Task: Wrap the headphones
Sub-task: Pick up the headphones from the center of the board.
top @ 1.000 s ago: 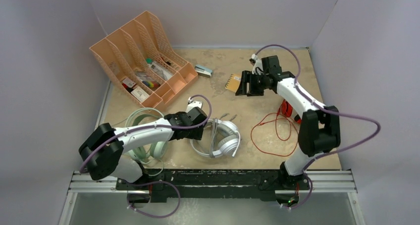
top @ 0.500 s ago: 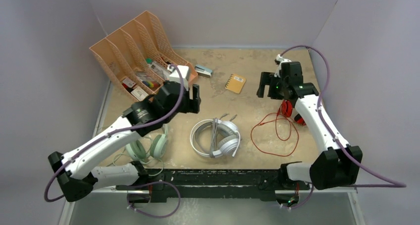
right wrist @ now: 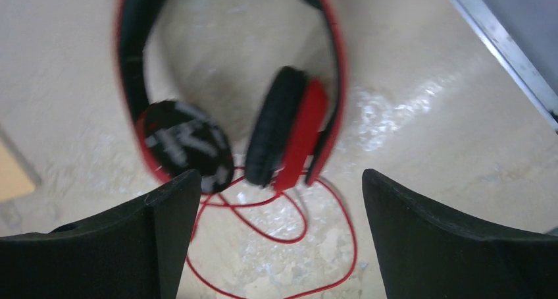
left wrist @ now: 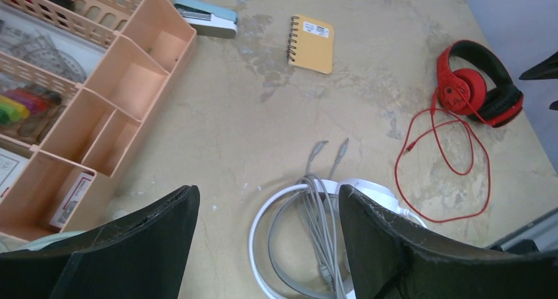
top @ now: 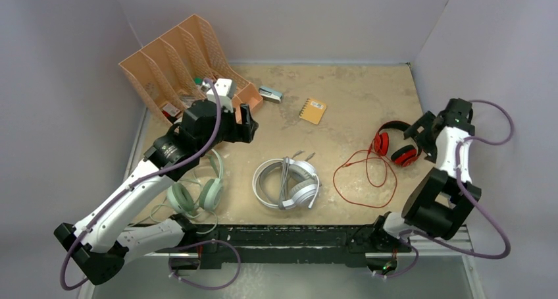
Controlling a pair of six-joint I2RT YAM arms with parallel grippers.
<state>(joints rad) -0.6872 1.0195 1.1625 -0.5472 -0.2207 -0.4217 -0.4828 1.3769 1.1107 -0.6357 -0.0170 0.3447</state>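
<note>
Next, my right gripper moves down and to the left in the top view onto the near red ear cup (top: 403, 156) (right wrist: 288, 133), since it stands narrower than the open fingers.
White headphones (top: 287, 184) lie at the front centre, grey cord (left wrist: 319, 213) bundled across the band with two plugs pointing away. Red and black headphones (top: 393, 145) lie on the right, their red cord (top: 365, 174) in loose loops on the table. Pale mint headphones (top: 197, 193) sit at the front left, partly under my left arm. My left gripper (top: 245, 123) hangs open above the table near the organizer, looking down on the white headphones (left wrist: 263, 213). My right gripper (top: 421, 129) is open just right of the red headphones (right wrist: 289, 128), holding nothing.
A peach desk organizer (top: 191, 68) with stationery stands at the back left. A stapler (top: 270, 93) and a yellow spiral notebook (top: 312, 110) lie behind centre. Walls enclose three sides; the table's right edge (right wrist: 500, 42) is close to my right gripper.
My left arm lifted off the white headphones and swung back-left toward the organizer. My right arm swept from the notebook to the right edge beside the red headphones. Both grippers opened wider.
</note>
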